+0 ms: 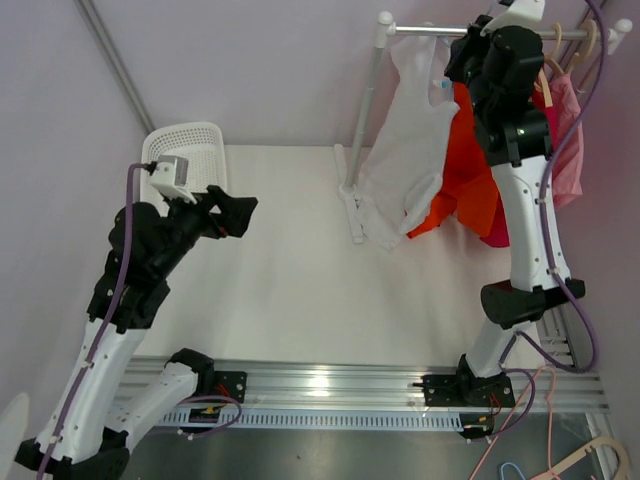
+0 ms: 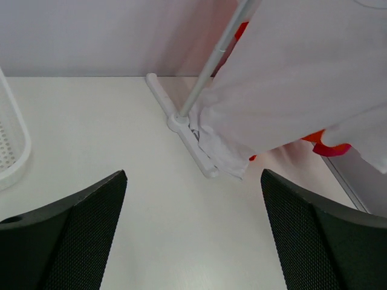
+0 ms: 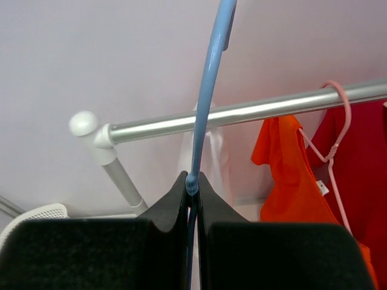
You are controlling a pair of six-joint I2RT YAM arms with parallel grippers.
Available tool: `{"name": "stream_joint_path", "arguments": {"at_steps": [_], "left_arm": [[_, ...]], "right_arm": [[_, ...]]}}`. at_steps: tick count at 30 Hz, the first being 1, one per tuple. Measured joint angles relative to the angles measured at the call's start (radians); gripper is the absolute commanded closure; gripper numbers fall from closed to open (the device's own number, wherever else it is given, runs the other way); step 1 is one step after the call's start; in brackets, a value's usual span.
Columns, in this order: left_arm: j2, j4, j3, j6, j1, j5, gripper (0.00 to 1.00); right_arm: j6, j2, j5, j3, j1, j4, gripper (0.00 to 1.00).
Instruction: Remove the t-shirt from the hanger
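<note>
My left gripper needs to swing to the right in the top view next and turn onto the t-shirt's near side, because my right gripper holds the hanger.
A white t-shirt (image 1: 410, 150) hangs at the left end of the metal rail (image 1: 440, 32), its hem drooping to the rack's foot. In the right wrist view a blue hanger (image 3: 208, 90) rises in front of the rail (image 3: 242, 113), and my right gripper (image 3: 191, 187) is shut on its thin stem. From above, that gripper (image 1: 462, 50) is up at the rail, beside the shirt's shoulder. My left gripper (image 1: 240, 215) is over the table to the left, open and holding nothing. Its wrist view looks between its fingers (image 2: 78, 229) at the t-shirt (image 2: 302, 78).
An orange shirt (image 1: 470, 170) and pink and red garments (image 1: 565, 130) hang right of the white one, with a pink hanger (image 3: 338, 121) on the rail. The rack's white foot (image 1: 352, 205) lies on the table. A white basket (image 1: 185, 150) stands at the back left.
</note>
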Motion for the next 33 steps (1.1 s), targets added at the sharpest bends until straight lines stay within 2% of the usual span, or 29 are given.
{"name": "stream_joint_path", "arguments": {"at_steps": [4,8,13,17,24,33], "left_arm": [[0.098,-0.025,0.098,0.028,-0.137,-0.07,0.03],[0.246,-0.03,0.241,0.067,-0.371,-0.17,0.01],[0.314,0.027,0.233,0.13,-0.64,-0.256,0.01],[0.309,0.124,0.159,0.161,-0.795,-0.268,0.0],[0.323,0.281,0.037,0.213,-0.979,-0.303,0.0],[0.432,0.52,-0.054,0.329,-1.027,-0.329,0.0]], "right_arm": [[0.038,-0.094,-0.018,-0.05,0.0,-0.033,1.0],[0.109,-0.175,-0.011,-0.198,0.004,-0.045,1.0],[0.234,-0.304,0.077,-0.507,0.033,-0.073,1.0],[0.312,-0.375,0.14,-0.645,0.062,-0.103,1.0],[0.384,-0.454,0.229,-0.681,0.108,-0.106,1.0],[0.388,-0.462,0.272,-0.682,0.186,-0.091,1.0]]}}
